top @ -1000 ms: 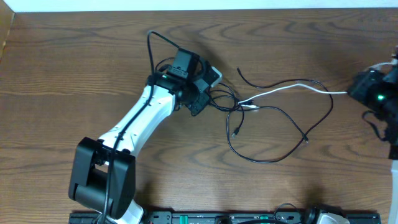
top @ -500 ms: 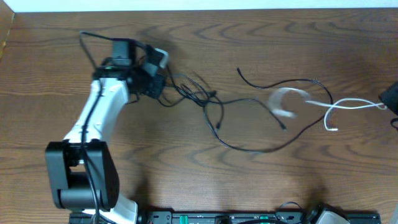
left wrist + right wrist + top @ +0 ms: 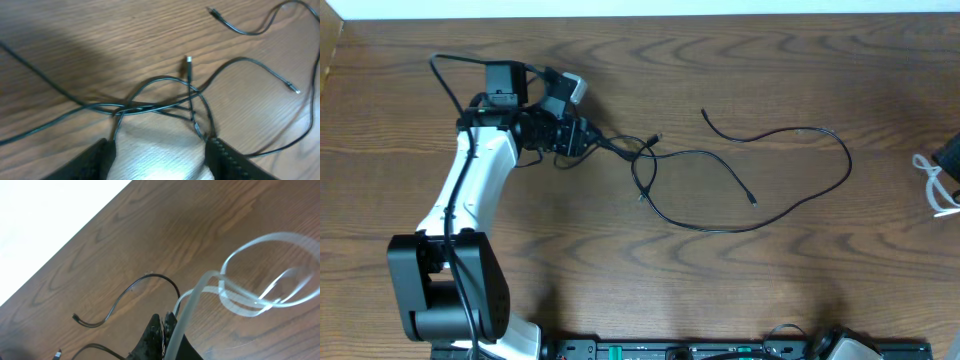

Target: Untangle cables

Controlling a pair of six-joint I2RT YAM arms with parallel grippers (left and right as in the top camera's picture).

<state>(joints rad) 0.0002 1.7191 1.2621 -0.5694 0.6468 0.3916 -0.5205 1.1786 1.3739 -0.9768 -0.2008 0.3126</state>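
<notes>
Next I need to move my right gripper down and to the right in the overhead view to release the white cable [image 3: 932, 185], since bare wood lies below on that side.
The black cable [image 3: 735, 231] lies in wide loops over the middle of the table, with a small tangle [image 3: 642, 165] at its left end. Close to that tangle stands my left gripper [image 3: 582, 135], open. In the left wrist view, crossing black strands [image 3: 150, 105] lie just ahead of my left gripper [image 3: 160, 162], and nothing is pinched between its fingers [image 3: 95, 160]. The white cable [image 3: 932, 185] is at the far right edge, apart from the black one. My right gripper [image 3: 164, 325] is shut on the white cable [image 3: 200, 295], which loops off blurred to the right.
A black cable end [image 3: 150, 277] curves on the wood ahead of the right gripper. The table's far edge [image 3: 70, 240] meets a white surface. A black rail [image 3: 720, 350] runs along the near edge. The left arm's own thick wire [image 3: 445, 80] arches by the wrist.
The left jaws have opened and let go of the black cable. The right gripper has pulled the white cable right, clear of the black one, which has settled into looser loops.
</notes>
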